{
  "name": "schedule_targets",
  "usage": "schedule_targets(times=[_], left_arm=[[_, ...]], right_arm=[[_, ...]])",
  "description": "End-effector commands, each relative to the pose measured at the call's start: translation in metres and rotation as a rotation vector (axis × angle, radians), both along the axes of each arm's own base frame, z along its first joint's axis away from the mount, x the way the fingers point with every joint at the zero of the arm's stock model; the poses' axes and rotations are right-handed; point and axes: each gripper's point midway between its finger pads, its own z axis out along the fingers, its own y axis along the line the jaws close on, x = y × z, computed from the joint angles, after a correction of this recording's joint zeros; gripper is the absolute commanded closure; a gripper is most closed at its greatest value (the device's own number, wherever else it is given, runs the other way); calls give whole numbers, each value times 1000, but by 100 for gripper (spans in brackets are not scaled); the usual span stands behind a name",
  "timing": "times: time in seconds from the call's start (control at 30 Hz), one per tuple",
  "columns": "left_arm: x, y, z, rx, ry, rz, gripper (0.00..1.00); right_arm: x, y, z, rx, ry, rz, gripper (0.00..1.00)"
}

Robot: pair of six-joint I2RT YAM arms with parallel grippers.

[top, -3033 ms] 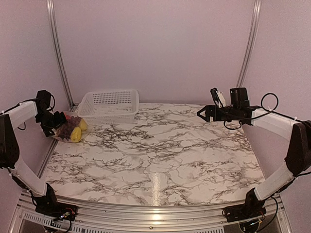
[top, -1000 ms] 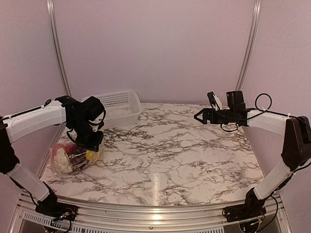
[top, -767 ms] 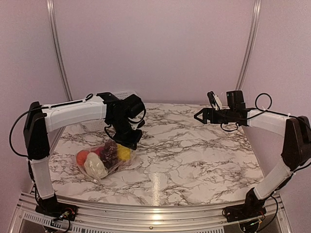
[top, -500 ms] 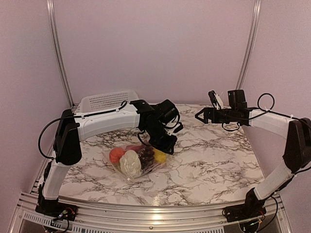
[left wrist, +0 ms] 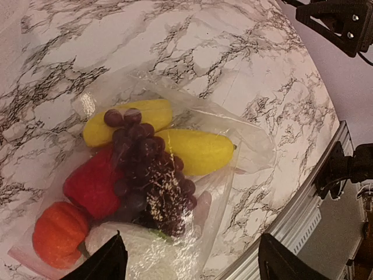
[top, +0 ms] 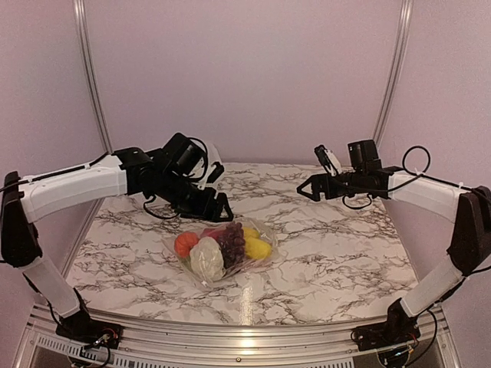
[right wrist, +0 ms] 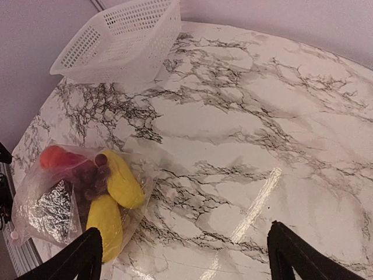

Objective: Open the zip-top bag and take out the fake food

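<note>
Next, my left gripper needs to go down and to the left in the top view onto the bag's edge beside the cauliflower (top: pixel 205 259), where plastic reaches past the food.
The zip-top bag (top: pixel 224 248) lies flat on the marble table near its middle, clear and crinkled. Inside it is the fake food: an orange pumpkin (left wrist: pixel 58 233), a red piece (left wrist: pixel 93 186), dark grapes (left wrist: pixel 148 169), two yellow pieces (left wrist: pixel 198 150) and a white cauliflower (top: pixel 205 259). My left gripper (top: pixel 219 211) hovers just above the bag's far edge, open, with nothing between its fingers (left wrist: pixel 111 263). My right gripper (top: pixel 307 188) hangs open in the air to the bag's far right, well apart from it. In the right wrist view the bag (right wrist: pixel 81 198) shows at the lower left.
A white mesh basket (right wrist: pixel 122 41) stands at the far left corner of the table, mostly hidden behind my left arm in the top view. The metal rail (top: pixel 245 337) runs along the near edge. Walls close in on both sides.
My left arm swung the bag from the table's left edge to the middle, set it down and opened its jaws, then drew back a little. The right gripper drifted slightly left.
</note>
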Motion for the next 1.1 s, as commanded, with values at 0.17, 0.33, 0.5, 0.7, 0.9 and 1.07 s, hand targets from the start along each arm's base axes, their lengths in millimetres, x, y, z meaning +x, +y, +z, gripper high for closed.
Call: schedule_targets(times=[0.17, 0.33, 0.5, 0.7, 0.9, 1.07], left_arm=[[-39, 127, -42, -120, 180, 412, 24], [-49, 148, -67, -198, 271, 557, 35], [-52, 153, -98, -154, 341, 598, 39], [-44, 142, -110, -162, 369, 594, 42], [-38, 135, -128, -153, 403, 597, 48], [-44, 140, -137, -136, 421, 614, 64]], right_arm=[[-22, 97, 40, -34, -101, 217, 7], [-40, 144, 28, -56, -90, 325, 9], [-59, 180, 17, -51, -69, 412, 11], [-76, 197, -9, -78, -29, 464, 13], [-79, 187, -40, -147, -4, 465, 15], [-79, 177, -70, -211, 24, 459, 15]])
